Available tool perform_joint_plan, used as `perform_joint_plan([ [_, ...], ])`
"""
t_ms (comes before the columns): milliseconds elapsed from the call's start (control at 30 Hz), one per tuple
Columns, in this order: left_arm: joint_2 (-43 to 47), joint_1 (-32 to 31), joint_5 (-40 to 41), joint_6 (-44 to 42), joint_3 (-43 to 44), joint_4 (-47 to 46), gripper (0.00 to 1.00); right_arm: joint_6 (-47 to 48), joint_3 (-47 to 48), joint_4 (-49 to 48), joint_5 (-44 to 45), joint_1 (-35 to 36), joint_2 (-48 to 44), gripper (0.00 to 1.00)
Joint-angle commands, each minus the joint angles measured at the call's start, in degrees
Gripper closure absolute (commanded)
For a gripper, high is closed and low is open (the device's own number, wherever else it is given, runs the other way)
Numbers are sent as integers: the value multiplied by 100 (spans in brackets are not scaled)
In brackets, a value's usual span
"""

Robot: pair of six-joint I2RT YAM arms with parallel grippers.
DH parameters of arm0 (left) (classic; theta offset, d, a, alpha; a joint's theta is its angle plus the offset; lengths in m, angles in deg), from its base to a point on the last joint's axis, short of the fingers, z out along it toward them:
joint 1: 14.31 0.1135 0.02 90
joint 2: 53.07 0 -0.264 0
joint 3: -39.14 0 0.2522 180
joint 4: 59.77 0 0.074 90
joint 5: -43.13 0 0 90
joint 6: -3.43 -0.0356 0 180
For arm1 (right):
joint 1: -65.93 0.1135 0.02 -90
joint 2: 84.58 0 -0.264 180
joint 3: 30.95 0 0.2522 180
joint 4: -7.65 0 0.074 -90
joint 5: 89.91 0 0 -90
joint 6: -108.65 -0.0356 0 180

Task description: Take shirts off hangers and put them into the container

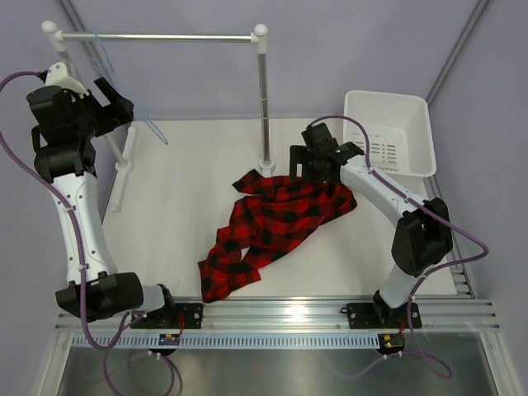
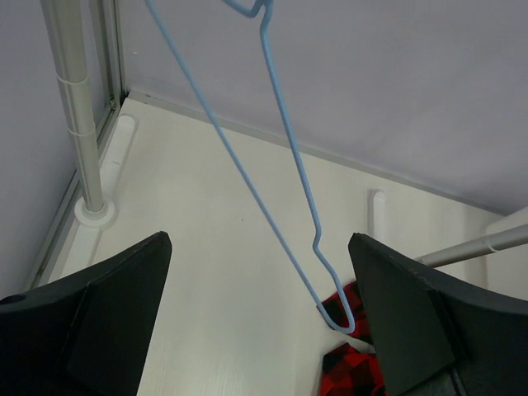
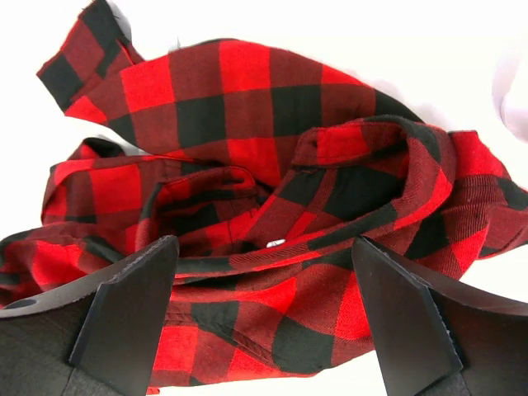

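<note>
I will next turn the open fingers of my right gripper across the shirt's long fold (image 1: 308, 190) (image 3: 272, 256) and lower them to close, as it lies below, running from finger to finger.
The red-and-black check shirt (image 1: 276, 223) lies crumpled on the white table, off the hanger. My right gripper (image 1: 312, 169) hovers over its upper right part, open, and the cloth (image 3: 272, 165) fills the space under its fingers (image 3: 264, 280); a small white label shows in the folds. The light-blue wire hanger (image 1: 157, 134) hangs bare from the left end of the rack rod. My left gripper (image 1: 124, 106) is open beside it. In the left wrist view the hanger's lower corner (image 2: 334, 309) sits loose between the fingers (image 2: 260, 280), close to the right one. The white container (image 1: 392, 132) stands at back right.
The white-and-silver clothes rack has its rod (image 1: 161, 37) across the back and its post (image 1: 264, 99) just behind the shirt; a second post (image 2: 78, 124) stands at the left wall. Purple-grey walls close the back and sides. A metal rail runs along the near edge.
</note>
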Motion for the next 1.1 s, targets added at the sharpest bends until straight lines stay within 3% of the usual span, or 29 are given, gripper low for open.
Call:
perform_joint_plan([
  [0,458,29,-234,141,79,-336,1,343,-44,-327,-142,39,-243,5],
  [133,740,29,-225,238,149,-327,1,678,-264,-660,-406,135,-436,5],
  [233,871,20,-304,308,264,-204,1,389,-264,-583,-258,171,-489,5],
  [400,1187,-32,-1147,571,124,-212,1,-1032,-317,-276,841,215,-595,3],
  [500,1521,-321,-1447,730,-403,-503,1,-1930,-343,-221,764,215,-665,2],
  [667,1865,-1121,-1158,599,-887,-407,2,-2993,-55,190,1139,373,-648,0],
  [800,2067,-1658,-841,493,-1133,-292,2,-3566,578,1094,1440,373,-105,0],
  [933,2304,-1782,-726,475,-1230,-213,2,-4242,1124,1817,1571,373,433,1],
  [1067,2445,-1782,-735,405,-1195,-107,1,-4453,923,1572,1492,364,618,1],
])
